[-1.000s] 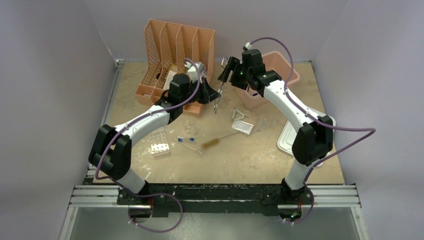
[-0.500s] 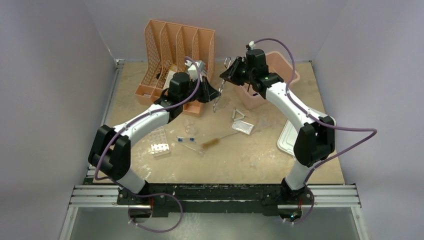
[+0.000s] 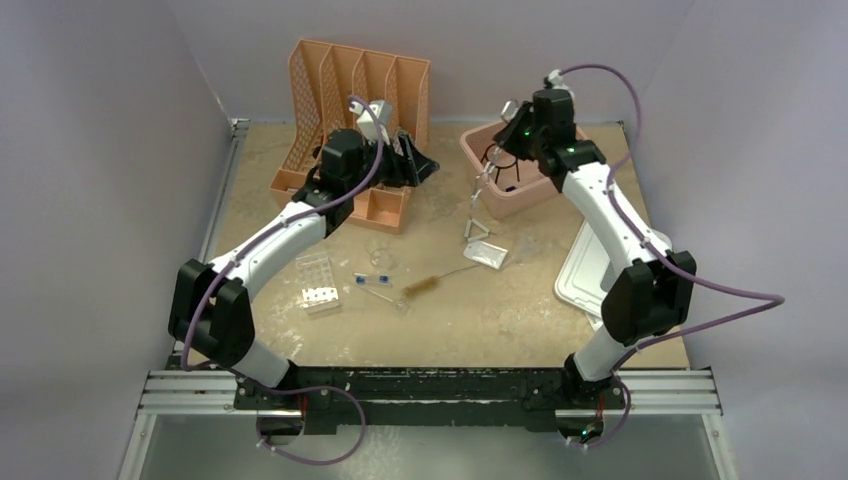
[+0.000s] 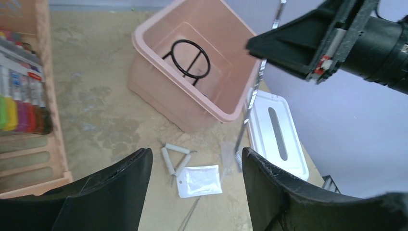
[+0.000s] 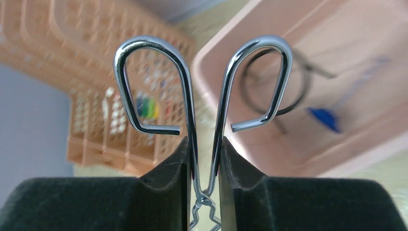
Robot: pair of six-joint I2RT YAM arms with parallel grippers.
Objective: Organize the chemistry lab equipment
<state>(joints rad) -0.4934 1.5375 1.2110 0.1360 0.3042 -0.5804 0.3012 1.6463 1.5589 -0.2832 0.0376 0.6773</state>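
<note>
I should next move my right gripper right in the top view to the tub's bottom below, turn the overhanging tongs inside the tub's rim, then lower and release them.
My right gripper [image 3: 516, 122] [image 5: 204, 142] is shut on the metal tongs [image 5: 204, 96] just below their two loop handles. The tongs [image 3: 480, 185] hang down past the left rim of the pink tub [image 3: 540, 195]. A black wire ring [image 4: 190, 55] lies inside the tub. My left gripper [image 3: 412, 160] [image 4: 196, 156] is open and holds nothing, up in front of the peach organizer [image 3: 350, 80]. On the table lie a wire triangle [image 4: 174, 156], a bristle brush [image 3: 425, 286], blue-capped tubes [image 3: 370, 282], a clear funnel [image 3: 380, 256] and a white tube rack [image 3: 318, 282].
A white packet [image 4: 199, 180] lies beside the triangle. The tub's white lid [image 3: 600, 265] rests at the right edge of the table. Something small and blue [image 5: 325, 118] shows blurred inside the tub. Walls close in the table on three sides.
The right gripper closed on the tongs, which the left one held. The left opened and drew back toward the organizer. The right arm carried the tongs rightward to the tub.
</note>
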